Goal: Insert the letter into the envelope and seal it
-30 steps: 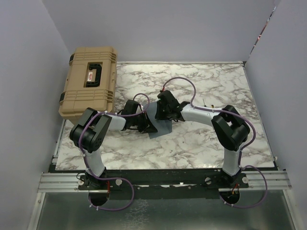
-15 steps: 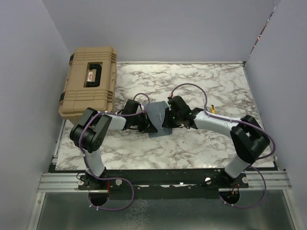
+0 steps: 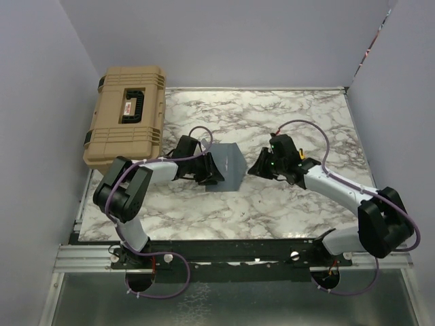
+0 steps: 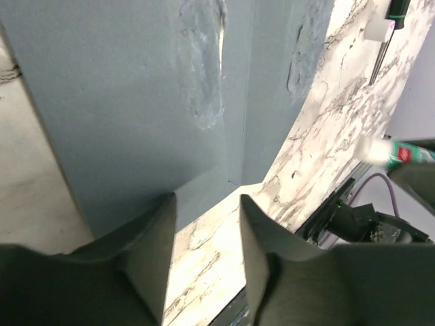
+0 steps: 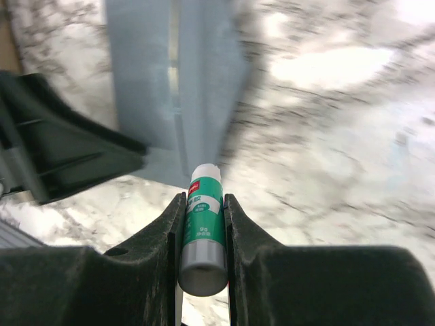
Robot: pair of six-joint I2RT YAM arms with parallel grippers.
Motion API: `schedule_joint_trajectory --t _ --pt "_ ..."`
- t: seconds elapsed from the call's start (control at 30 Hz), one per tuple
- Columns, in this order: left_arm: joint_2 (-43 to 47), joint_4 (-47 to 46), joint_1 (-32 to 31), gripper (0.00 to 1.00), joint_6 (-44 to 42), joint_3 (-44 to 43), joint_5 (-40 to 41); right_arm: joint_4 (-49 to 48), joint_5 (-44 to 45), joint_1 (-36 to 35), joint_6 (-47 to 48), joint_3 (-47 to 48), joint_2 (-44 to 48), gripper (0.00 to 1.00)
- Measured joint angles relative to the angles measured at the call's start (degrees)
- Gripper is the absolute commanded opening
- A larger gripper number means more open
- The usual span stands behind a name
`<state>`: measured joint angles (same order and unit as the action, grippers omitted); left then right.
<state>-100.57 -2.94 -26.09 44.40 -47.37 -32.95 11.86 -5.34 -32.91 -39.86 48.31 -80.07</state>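
Glue already smears the envelope's flap, so the right gripper moves away from the flap to the right in the top view and down to the marble next.
The slate blue-grey envelope (image 3: 228,166) lies flat on the marble table, with shiny smears on its flap (image 4: 204,81). It also shows in the right wrist view (image 5: 170,68). The letter is out of view. My left gripper (image 3: 207,175) is open at the envelope's left edge. In the left wrist view its gripper (image 4: 207,200) has one finger (image 4: 153,238) over the envelope's edge and bare marble between the fingers. My right gripper (image 3: 257,168) is to the right of the envelope, clear of it. In the right wrist view the gripper (image 5: 204,197) is shut on a green glue stick (image 5: 202,217) with its white tip out.
A big tan hard case (image 3: 126,115) sits at the table's far left corner. The marble table (image 3: 292,115) is bounded by purple walls on three sides. A metal rail (image 3: 231,255) runs along the near edge.
My right gripper has drawn back to the right with the glue stick, off the envelope. The envelope now lies uncovered. My left gripper has stayed at the envelope's left edge.
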Motion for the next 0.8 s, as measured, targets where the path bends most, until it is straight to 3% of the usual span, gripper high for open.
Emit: schedule_joint_trajectory --t 0.17,0.47,0.8 --pt "2.19 3.19 0.11 0.58 -2.16 -1.81 0.68 -0.20 -1.46 7.76 -3.28 -7.93 4.81 0.01" --pt "4.22 4.68 0.15 0.58 -3.45 -3.72 0.66 -5.88 -3.10 16.96 -7.28 -18.12 7.34 0.03" --pt "4.26 5.92 0.15 0.61 -4.26 -3.72 1.05 -27.12 -12.26 25.75 -11.10 -29.31 5.27 0.13"
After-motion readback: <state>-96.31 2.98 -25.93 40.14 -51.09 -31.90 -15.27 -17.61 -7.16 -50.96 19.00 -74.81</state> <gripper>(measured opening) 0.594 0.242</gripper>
